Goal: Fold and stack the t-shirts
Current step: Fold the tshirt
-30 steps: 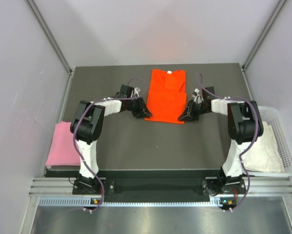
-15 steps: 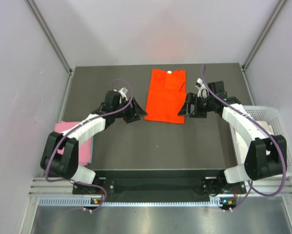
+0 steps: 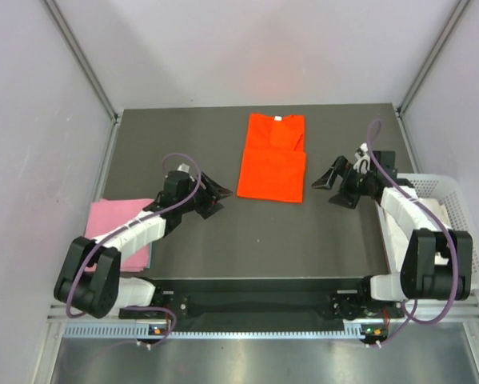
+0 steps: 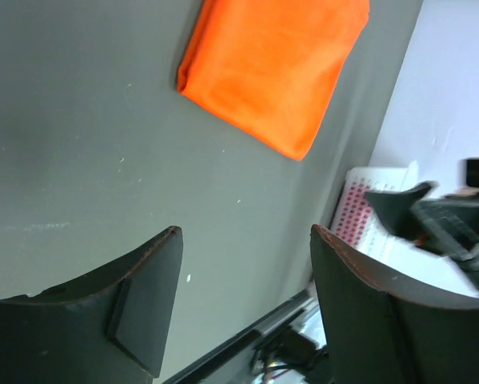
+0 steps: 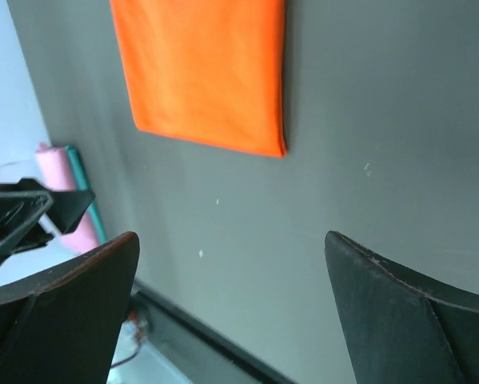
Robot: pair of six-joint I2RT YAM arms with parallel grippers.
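Note:
My right gripper is above its next spot. I will now lower it to the near corner of the orange-red t-shirt on the basket side (image 3: pixel 301 199) (image 5: pixel 279 150).
The orange-red t-shirt (image 3: pixel 273 158) lies folded into a narrow rectangle at the back middle of the dark table, white neck label at its far end. It also shows in the left wrist view (image 4: pixel 275 64) and the right wrist view (image 5: pixel 203 72). My left gripper (image 3: pixel 221 196) (image 4: pixel 245 232) hovers open to the left of the shirt's near corner, holding nothing. My right gripper (image 3: pixel 325 187) (image 5: pixel 231 238) stands wide open to the right of it, also holding nothing. The pale pink t-shirt (image 3: pixel 111 228) lies folded at the table's left edge. The white t-shirt (image 3: pixel 429 240) lies crumpled in a basket.
A white mesh basket (image 3: pixel 465 210) sits off the table's right edge. Grey walls close in the back and both sides. A metal rail (image 3: pixel 255 304) runs along the table's near edge, by the arm bases.
Both grippers were shut at the orange shirt's near corners a second ago. They have opened, let go and drawn back outward and nearer, and the shirt stays flat.

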